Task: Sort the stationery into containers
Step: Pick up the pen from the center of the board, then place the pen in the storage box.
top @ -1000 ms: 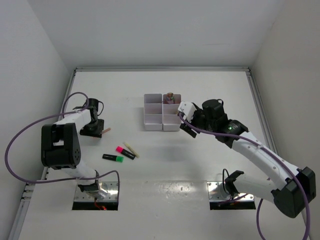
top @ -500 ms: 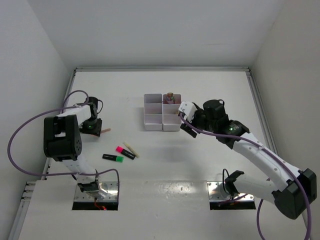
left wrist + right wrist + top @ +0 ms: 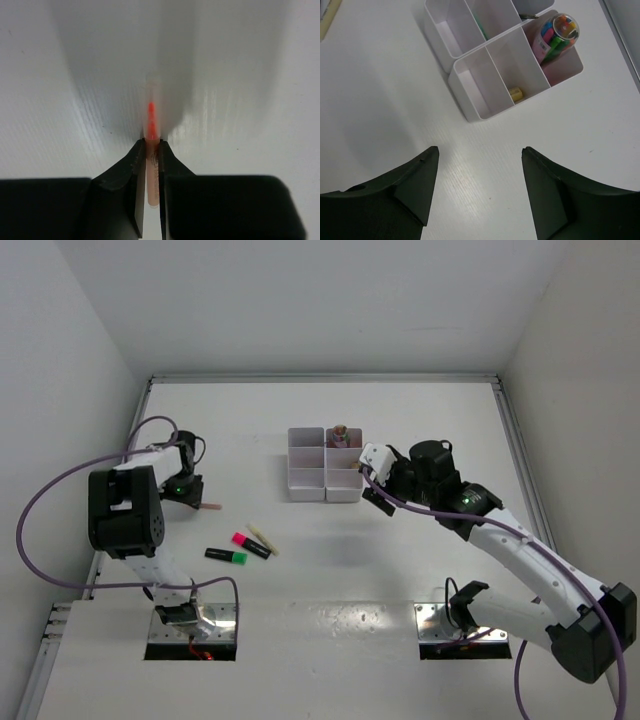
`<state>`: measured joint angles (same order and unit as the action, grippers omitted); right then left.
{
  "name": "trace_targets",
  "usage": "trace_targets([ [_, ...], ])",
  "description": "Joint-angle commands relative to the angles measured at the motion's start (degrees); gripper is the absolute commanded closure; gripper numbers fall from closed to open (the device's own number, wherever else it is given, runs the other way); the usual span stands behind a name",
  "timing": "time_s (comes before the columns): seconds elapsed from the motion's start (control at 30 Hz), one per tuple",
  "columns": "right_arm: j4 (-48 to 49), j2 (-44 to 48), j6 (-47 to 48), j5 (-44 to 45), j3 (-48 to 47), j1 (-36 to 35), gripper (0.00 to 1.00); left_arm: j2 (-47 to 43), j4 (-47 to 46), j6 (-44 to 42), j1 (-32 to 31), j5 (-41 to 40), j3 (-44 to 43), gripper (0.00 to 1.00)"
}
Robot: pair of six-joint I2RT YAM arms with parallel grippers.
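Observation:
Next I will lift my left gripper, carry the stick over the tray's nearest empty section (image 3: 306, 478), which lies to its right in the top view, and release it there.
My left gripper (image 3: 193, 498) (image 3: 151, 150) is shut on a thin peach stick (image 3: 152, 170) with an orange-red tip, held low at the table's left; the stick's end (image 3: 209, 508) pokes out to the right. My right gripper (image 3: 372, 492) (image 3: 479, 155) is open and empty just right of the white organiser tray (image 3: 303, 478). The tray (image 3: 470, 107) holds a small yellow eraser (image 3: 515, 93), a clear tube of coloured pieces (image 3: 554, 36) and a green item (image 3: 481, 29). A pink highlighter (image 3: 250, 544), a green highlighter (image 3: 227, 557) and a tan stick (image 3: 262, 538) lie on the table.
White walls close in the table on the left, back and right. A metal rail (image 3: 519, 445) runs along the right edge. The arm bases (image 3: 192, 622) sit at the near edge, with purple cables looping beside each arm.
The left gripper has closed on the peach stick. The right arm has shifted very slightly right beside the tray.

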<state>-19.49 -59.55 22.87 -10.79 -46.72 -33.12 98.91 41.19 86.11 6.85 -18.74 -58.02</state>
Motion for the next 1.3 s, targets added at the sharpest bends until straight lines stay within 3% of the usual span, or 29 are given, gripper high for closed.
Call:
trace_targets([
  [0.0, 2.0, 1.0, -0.8, -0.6, -0.1, 0.1, 0.32, -1.3, -0.2, -3.7, -0.2, 0.5, -3.0, 0.96],
  [0.1, 2.0, 1.0, -0.8, -0.6, -0.1, 0.1, 0.38, -6.2, -0.2, -7.5, -4.3, 0.5, -5.6, 1.00],
  [0.13, 2.0, 1.0, -0.8, -0.1, -0.1, 0.1, 0.55, -7.8, -0.2, -8.1, -5.7, 0.5, -5.6, 1.00],
  [0.17, 2.0, 1.0, -0.8, -0.1, -0.1, 0.1, 0.66, -9.3, -0.2, -8.1, -7.2, 0.5, -6.1, 1.00],
  [0.23, 2.5, 1.0, -0.8, 0.5, -0.1, 0.1, 0.80, -13.8, -0.2, -7.4, -12.0, -0.1, -6.1, 1.00],
  [0.27, 2.5, 1.0, -1.3, 0.5, -0.1, 0.1, 0.80, -15.1, -0.2, -5.9, -13.6, -0.2, -6.1, 1.00],
  [0.3, 3.0, 1.0, -1.3, 1.0, -0.1, 0.1, 0.73, -16.2, -0.2, -4.8, -15.3, -0.2, -6.1, 1.00],
  [0.33, 3.0, 1.0, -1.3, 1.6, -0.1, 0.1, 0.47, -17.6, -0.2, -3.3, -18.7, -0.7, -6.9, 1.00],
  [0.4, 3.6, 1.0, -1.9, 2.3, -0.1, 0.1, 0.42, -17.6, -0.2, -3.3, -22.2, -1.9, -8.8, 1.00],
  [0.43, 3.6, 1.0, -1.9, 2.3, -0.1, 0.1, 0.45, -17.6, -0.2, -4.1, -25.8, -2.9, -10.2, 1.00],
  [0.47, 3.6, 1.0, -1.9, 2.9, -0.1, 0.1, 0.61, -16.6, -0.9, -7.6, -27.7, -4.0, -11.7, 1.00],
  [0.53, 4.7, 1.0, -1.9, 3.4, 0.4, 0.1, 0.80, -14.0, -3.0, -13.1, -33.0, -8.0, -16.5, 1.00],
  [0.57, 4.7, 1.7, -2.4, 3.9, 0.4, 0.1, 0.80, -13.2, -4.4, -20.9, -34.8, -8.9, -17.6, 1.00],
  [0.63, 5.3, 2.2, -2.4, 4.5, 1.0, 0.1, 0.80, -12.7, -7.9, -27.7, -38.0, -9.8, -17.6, 1.00],
  [0.67, 5.3, 2.2, -2.4, 4.5, 1.0, 0.1, 0.80, -12.7, -13.3, -34.7, -40.5, -9.8, -16.5, 1.00],
  [0.8, 5.3, 2.2, -2.4, 4.5, 1.0, 0.1, 0.80, -15.0, -24.2, -42.5, -45.8, -13.2, -9.8, 1.00],
  [0.87, 5.9, 2.2, -2.4, 4.5, 1.0, 0.1, 0.80, -14.3, -24.7, -42.5, -48.4, -20.0, -9.0, 1.00],
  [1.07, 5.9, 1.2, -2.4, 4.5, 1.0, 0.1, 0.80, -11.6, -24.2, -30.7, -55.8, -40.6, -9.6, 1.00],
  [1.27, 5.9, 1.2, -2.4, 5.2, 1.0, 0.1, 0.80, -4.4, -20.8, -20.6, -60.6, -50.0, -14.1, 1.00],
])
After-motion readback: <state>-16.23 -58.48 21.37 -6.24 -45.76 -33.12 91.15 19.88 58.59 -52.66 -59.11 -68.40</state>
